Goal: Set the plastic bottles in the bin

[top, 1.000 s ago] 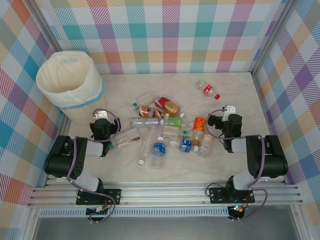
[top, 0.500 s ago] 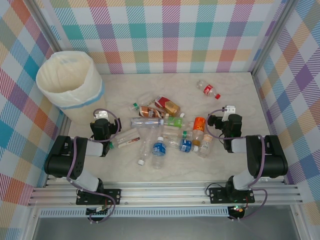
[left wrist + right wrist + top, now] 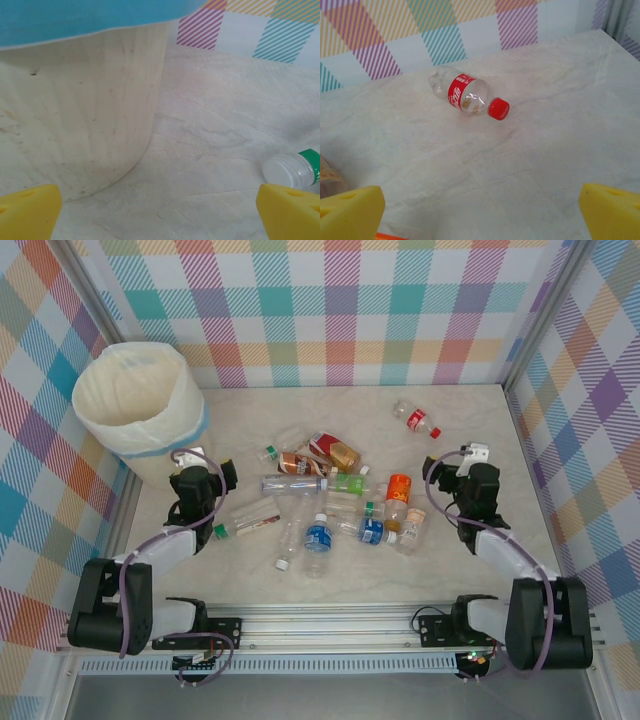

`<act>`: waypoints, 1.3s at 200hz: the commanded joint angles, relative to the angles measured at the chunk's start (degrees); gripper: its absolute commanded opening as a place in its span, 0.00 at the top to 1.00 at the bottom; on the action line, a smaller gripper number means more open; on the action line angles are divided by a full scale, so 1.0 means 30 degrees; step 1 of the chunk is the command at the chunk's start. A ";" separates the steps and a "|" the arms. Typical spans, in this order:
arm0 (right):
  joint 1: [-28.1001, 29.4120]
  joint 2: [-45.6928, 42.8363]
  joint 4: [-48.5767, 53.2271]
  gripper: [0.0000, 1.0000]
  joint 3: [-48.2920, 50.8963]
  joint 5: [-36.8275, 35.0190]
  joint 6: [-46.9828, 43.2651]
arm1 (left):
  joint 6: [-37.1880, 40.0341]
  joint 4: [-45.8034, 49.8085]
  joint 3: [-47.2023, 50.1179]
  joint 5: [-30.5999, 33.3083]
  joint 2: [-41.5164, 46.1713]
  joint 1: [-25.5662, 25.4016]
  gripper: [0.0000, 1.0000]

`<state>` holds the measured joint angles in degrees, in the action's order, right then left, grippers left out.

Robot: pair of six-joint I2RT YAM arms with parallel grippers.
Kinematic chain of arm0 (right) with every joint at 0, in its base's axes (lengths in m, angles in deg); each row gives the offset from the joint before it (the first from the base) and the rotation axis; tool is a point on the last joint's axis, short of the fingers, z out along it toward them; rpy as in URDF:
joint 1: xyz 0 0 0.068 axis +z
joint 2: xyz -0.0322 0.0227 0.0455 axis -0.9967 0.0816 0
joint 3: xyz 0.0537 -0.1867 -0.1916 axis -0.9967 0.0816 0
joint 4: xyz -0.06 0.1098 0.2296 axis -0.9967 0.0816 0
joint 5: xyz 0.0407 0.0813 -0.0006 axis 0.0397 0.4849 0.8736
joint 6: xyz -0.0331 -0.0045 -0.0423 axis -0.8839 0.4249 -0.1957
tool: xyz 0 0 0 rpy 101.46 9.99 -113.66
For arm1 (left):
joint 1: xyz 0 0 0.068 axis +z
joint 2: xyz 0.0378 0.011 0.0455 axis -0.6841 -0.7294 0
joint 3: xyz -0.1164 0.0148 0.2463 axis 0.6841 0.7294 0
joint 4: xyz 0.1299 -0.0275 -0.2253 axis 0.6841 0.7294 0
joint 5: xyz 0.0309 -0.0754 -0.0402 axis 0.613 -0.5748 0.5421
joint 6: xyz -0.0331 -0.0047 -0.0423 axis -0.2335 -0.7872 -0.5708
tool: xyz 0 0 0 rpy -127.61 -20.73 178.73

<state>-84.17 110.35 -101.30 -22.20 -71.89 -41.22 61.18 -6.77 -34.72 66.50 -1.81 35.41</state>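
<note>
The clear bottle beside the orange-labelled one lies at the heap's outer edge, so I will move my right gripper back toward the base and down onto it.
Several plastic bottles (image 3: 330, 502) lie in a loose heap mid-table. A red-labelled, red-capped bottle (image 3: 417, 420) lies apart at the back right; the right wrist view shows this bottle (image 3: 467, 95) ahead of my right gripper (image 3: 480, 215), whose yellow fingertips (image 3: 612, 212) stand wide with nothing between them. The cream bin (image 3: 140, 405) with its pale blue band stands at the back left. In the left wrist view the bin's wall (image 3: 75, 110) rises close ahead on the left. My left gripper (image 3: 160, 215) is open and empty, a white-capped, green-labelled bottle (image 3: 295, 170) just right of it.
Checked walls close the table at the back and both sides. Bare tabletop lies between the heap and each gripper (image 3: 203, 475) (image 3: 465, 478). An orange-labelled bottle (image 3: 398, 490) lies at the heap's right edge, near my right gripper. Metal rails run along the near edge.
Both arms have lifted, their elbows swinging out toward the near corners. The left gripper has risen straight up, the right gripper has risen too. No bottle has moved.
</note>
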 commanded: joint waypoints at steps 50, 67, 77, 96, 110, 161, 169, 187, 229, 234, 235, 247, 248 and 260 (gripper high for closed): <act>-0.0033 -0.4202 1.2014 0.00 -0.1458 0.2087 0.6399 | -0.8358 0.8839 -0.1351 -0.1590 0.4743 -0.1226 0.00; 0.0077 -0.4157 1.3916 0.00 -0.1607 0.2820 0.7762 | -0.9995 1.0198 -0.1325 -0.3236 0.5221 -0.1226 0.00; 0.0245 -0.3872 1.4768 0.00 -0.1638 0.3069 0.8401 | -1.0496 1.0693 -0.1451 -0.4817 0.5257 -0.1228 0.00; 0.0683 -0.3000 1.6856 0.00 -0.2177 0.3152 0.8353 | -1.1130 1.1386 -0.1617 -0.7506 0.5265 -0.1225 0.00; 0.1260 -0.2487 1.7509 0.00 -0.1982 0.3638 0.9156 | -1.1490 1.1858 -0.1647 -0.8427 0.5295 -0.1226 0.00; 0.4891 -0.1175 1.7226 0.00 -0.1267 0.3181 1.1358 | -1.1342 1.1034 -0.1447 -0.9963 0.4956 -0.1226 0.00; 0.5262 -0.1002 1.7062 0.00 -0.1117 0.2702 1.1613 | -1.1275 1.0866 -0.1514 -1.0114 0.4808 -0.1228 0.00; 0.5672 -0.0482 1.6642 0.02 -0.0865 0.2161 1.1801 | -1.0884 1.0787 -0.1753 -1.0607 0.4666 -0.1240 0.00; 0.5966 0.0710 1.5604 0.17 -0.0726 0.1835 1.1331 | -1.0977 1.0314 -0.1763 -1.2446 0.4755 -0.1255 0.00; 0.5984 0.0822 1.5527 0.18 -0.0711 0.1839 1.1250 | -1.0974 1.0257 -0.1722 -1.2628 0.4743 -0.1262 0.00; 0.6009 0.0861 1.5489 0.18 -0.0719 0.1839 1.1225 | -1.0972 1.0252 -0.1714 -1.2664 0.4753 -0.1259 0.00; 0.6033 0.1028 1.5100 0.21 -0.0627 0.1872 1.0931 | -1.0988 1.0105 -0.1576 -1.2908 0.4645 -0.1259 0.00; 0.6048 0.1037 1.5100 0.21 -0.0633 0.1871 1.0905 | -1.0979 1.0118 -0.1568 -1.2936 0.4646 -0.1257 0.00; 0.6090 0.1142 1.4991 0.26 -0.0520 0.1640 1.0666 | -1.0963 1.0075 -0.1510 -1.3047 0.4456 -0.1288 0.00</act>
<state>-66.45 113.04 -54.31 -24.73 -65.42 -7.82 27.85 25.31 -38.19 30.70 12.27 31.98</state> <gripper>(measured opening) 0.771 0.999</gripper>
